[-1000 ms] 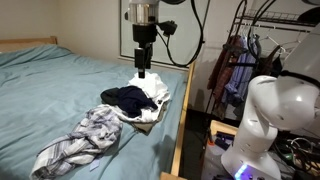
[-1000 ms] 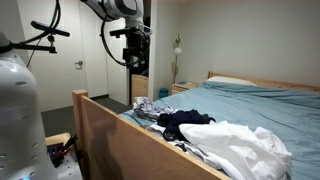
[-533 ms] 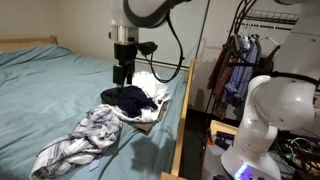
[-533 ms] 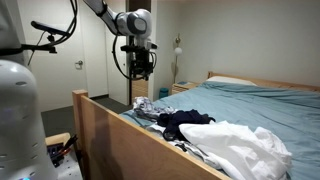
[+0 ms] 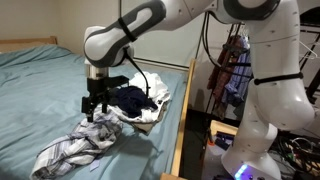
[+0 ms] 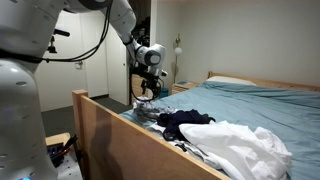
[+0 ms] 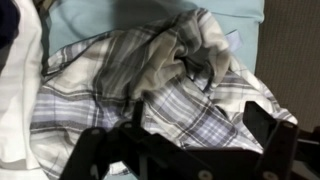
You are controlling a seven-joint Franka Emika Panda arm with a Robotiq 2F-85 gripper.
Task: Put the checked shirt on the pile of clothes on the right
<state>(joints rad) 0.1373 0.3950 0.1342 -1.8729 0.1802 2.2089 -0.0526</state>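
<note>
The raised fold of the checked shirt is below my gripper, between its open fingers, so I will next lower my gripper onto that bunched fold of the shirt and close it.
The checked shirt (image 5: 78,142) lies crumpled on the blue bed near the front edge; it also shows in an exterior view (image 6: 148,108) and fills the wrist view (image 7: 165,85). The pile of clothes, a dark navy garment (image 5: 128,98) on white ones (image 5: 155,92), lies beside it; it shows in an exterior view (image 6: 185,122) and at the left edge of the wrist view (image 7: 15,95). My gripper (image 5: 95,110) hangs just above the shirt's end nearest the pile, also in an exterior view (image 6: 147,97). Its jaws (image 7: 185,140) are open, straddling checked cloth, and hold nothing.
The bed has a wooden side rail (image 5: 180,120) and footboard (image 6: 105,135). A rack of hanging clothes (image 5: 235,70) and the white robot base (image 5: 265,120) stand beside the bed. A pillow (image 6: 235,80) lies at the head end.
The arm has swung from above the pile over to the checked shirt and dropped low over it. The clothes have not moved.
</note>
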